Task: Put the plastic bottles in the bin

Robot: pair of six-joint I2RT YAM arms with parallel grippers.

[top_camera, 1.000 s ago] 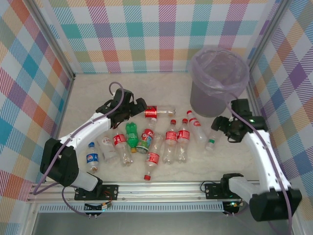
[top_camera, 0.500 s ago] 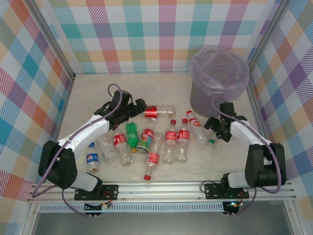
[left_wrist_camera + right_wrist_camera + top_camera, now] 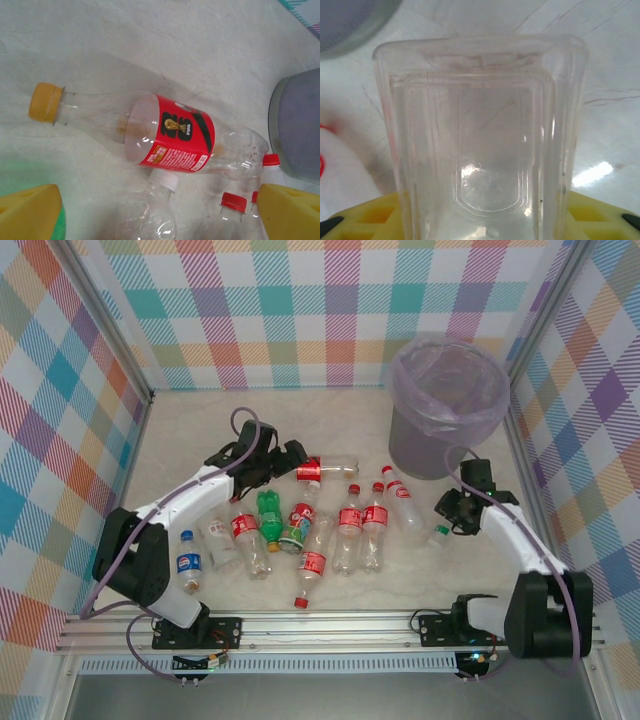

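I need to carry the clear bottle up and outward with my right gripper next, over the bin's opening (image 3: 448, 382) to release it, since the bin's bagged rim is above the table.
Several plastic bottles lie in a row mid-table, among them red-labelled ones (image 3: 350, 525), a green one (image 3: 268, 512) and a blue-labelled one (image 3: 188, 562). My left gripper (image 3: 285, 462) is open, its yellow fingertips (image 3: 30, 212) wide apart just short of a red-labelled bottle with a yellow cap (image 3: 175, 132). My right gripper (image 3: 453, 509) is shut on a small clear bottle with a green cap (image 3: 440, 533), whose squarish body (image 3: 480, 130) sits between the yellow pads (image 3: 365, 217). The bin (image 3: 445, 405), grey with a lilac bag, stands just behind the right gripper.
Checked walls close in the table on three sides. The bin's grey wall (image 3: 300, 125) shows at the right of the left wrist view, with red-capped bottle necks (image 3: 232, 202) below it. Bare table lies behind the bottles and left of the bin.
The right gripper moved onto the green-capped bottle and its jaws closed on it. The left gripper crept slightly right toward the yellow-capped bottle, still open.
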